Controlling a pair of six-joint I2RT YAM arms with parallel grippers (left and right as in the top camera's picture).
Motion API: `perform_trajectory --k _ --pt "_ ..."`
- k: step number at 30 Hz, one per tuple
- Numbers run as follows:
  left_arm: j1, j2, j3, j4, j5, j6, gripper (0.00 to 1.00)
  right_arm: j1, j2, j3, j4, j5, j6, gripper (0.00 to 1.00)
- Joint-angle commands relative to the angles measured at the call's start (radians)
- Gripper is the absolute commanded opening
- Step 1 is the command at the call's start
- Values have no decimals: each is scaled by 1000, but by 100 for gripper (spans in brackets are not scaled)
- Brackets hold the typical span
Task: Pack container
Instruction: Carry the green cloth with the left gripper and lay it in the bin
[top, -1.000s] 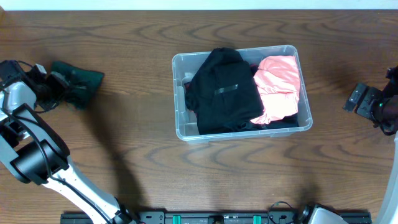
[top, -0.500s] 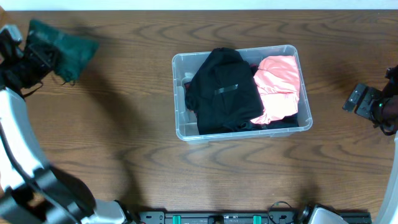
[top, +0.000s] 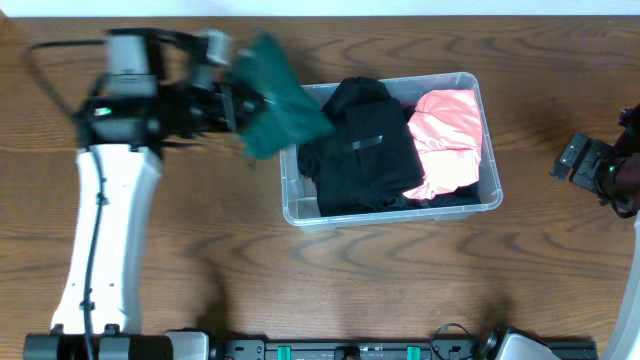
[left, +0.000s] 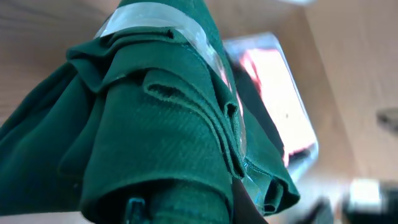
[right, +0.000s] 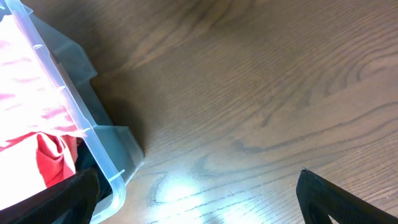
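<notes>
The left gripper carries the dark green garment (top: 278, 92) over the container's rim and down beside the black garment next.
The clear container (top: 488, 132) sits mid-table and holds a black garment (top: 362, 150) and a pink garment (top: 448, 140). My left gripper (top: 238, 105) is shut on a dark green garment (top: 278, 92) and holds it in the air at the container's left rim. In the left wrist view the green garment (left: 155, 124) fills the frame, with the container (left: 273, 93) behind it. My right gripper (top: 590, 165) is open and empty at the right edge of the table. In the right wrist view the container's corner (right: 93, 143) shows with pink and red cloth inside.
Bare wooden table (top: 330, 270) lies all round the container. The left arm's white body (top: 105, 240) stretches from the front edge up the left side. A black rail runs along the front edge (top: 350, 350).
My left gripper has lifted the green garment from the far left of the table and swung it right, to the container's left rim. The right arm has not moved.
</notes>
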Motion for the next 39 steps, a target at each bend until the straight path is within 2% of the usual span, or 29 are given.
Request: perform_trajectory --k 1,6,11,19,20,22,23,24,30,37,39 --pt "-89 42 15 -21 5 108 6 -6 -4 0 -1 -7 -13 99" --pt "-144 101 11 -66 6 108 6 -6 -4 0 -2 -7 -13 99" --pt "-177 164 -3 -71 6 159 6 -6 -4 0 -2 -7 -13 99" --pt "-189 268 -3 -91 6 167 6 -6 -4 0 -1 -7 -13 99" --pt "-189 275 -3 -100 -6 167 11 -6 -4 0 -1 -7 -13 99" --pt "-189 278 -2 -118 -84 167 69 -6 -4 0 -1 -7 -13 99" --pt "-188 272 1 -129 -132 166 89 -6 -4 0 -2 -7 -13 99" --pt "-186 264 9 -142 -183 166 99 -6 -4 0 -2 -7 -13 99" --pt "-169 144 114 -149 -432 152 98 -6 -4 0 0 -7 -13 99" --pt "-190 40 148 11 -455 140 99 -6 -4 0 3 -7 -13 98" --pt "-207 54 148 26 -455 141 72 -6 -4 0 2 -7 -13 99"
